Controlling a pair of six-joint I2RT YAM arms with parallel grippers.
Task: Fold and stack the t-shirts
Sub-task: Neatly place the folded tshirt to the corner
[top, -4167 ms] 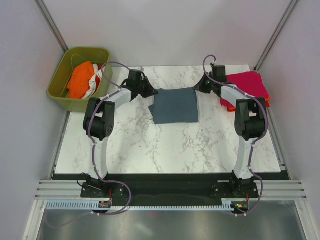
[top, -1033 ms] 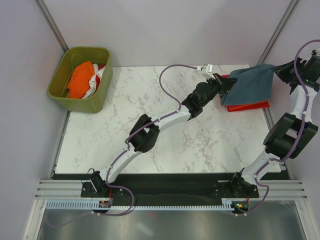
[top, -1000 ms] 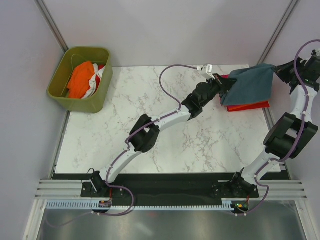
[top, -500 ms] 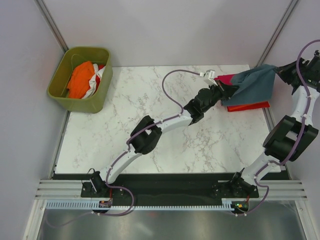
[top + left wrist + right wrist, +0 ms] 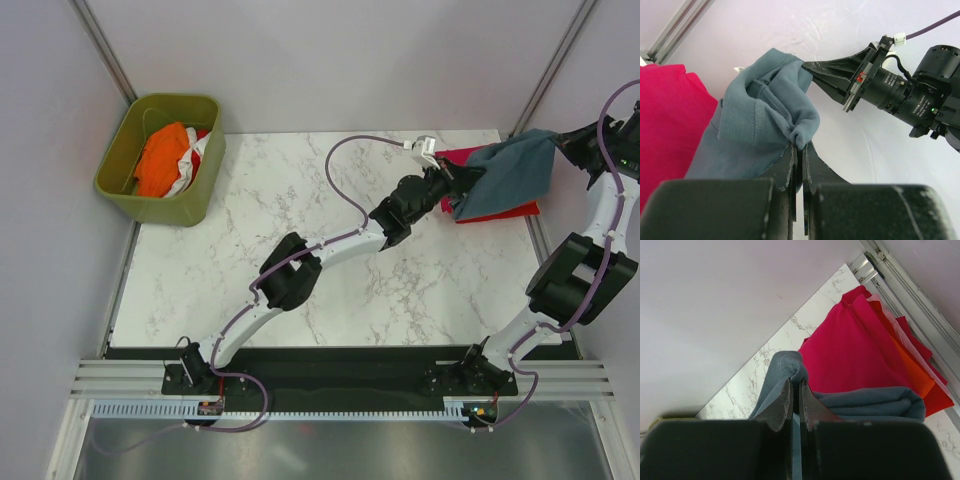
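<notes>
My left gripper should next move outward and left in the top view, lower and release, as the magenta-pink t-shirt's far corner (image 5: pixel 450 156) is still bare.
A folded slate blue-grey t-shirt (image 5: pixel 510 178) hangs between both grippers over the stack at the table's back right. My left gripper (image 5: pixel 462 182) is shut on its left corner, and my right gripper (image 5: pixel 558 142) is shut on its right corner. In the left wrist view the jaws (image 5: pixel 801 146) pinch a fold of the blue-grey t-shirt (image 5: pixel 760 120), with the right gripper (image 5: pixel 809 65) clamped on the far corner. In the right wrist view the jaws (image 5: pixel 796 383) nip the shirt's edge (image 5: pixel 870 402). Beneath lie the magenta-pink t-shirt (image 5: pixel 855 350) and the orange-red t-shirt (image 5: pixel 914 377).
An olive-green bin (image 5: pixel 115 150) stands on the table's back left corner, holding an orange shirt (image 5: pixel 160 160) and a white and red one (image 5: pixel 197 150). Grey walls and metal frame posts close in the back right corner (image 5: pixel 545 75).
Both grippers have carried the blue-grey t-shirt from the table's middle to above the pink and red stack. Over the last second it shifted slightly right, the left arm reaching further.
</notes>
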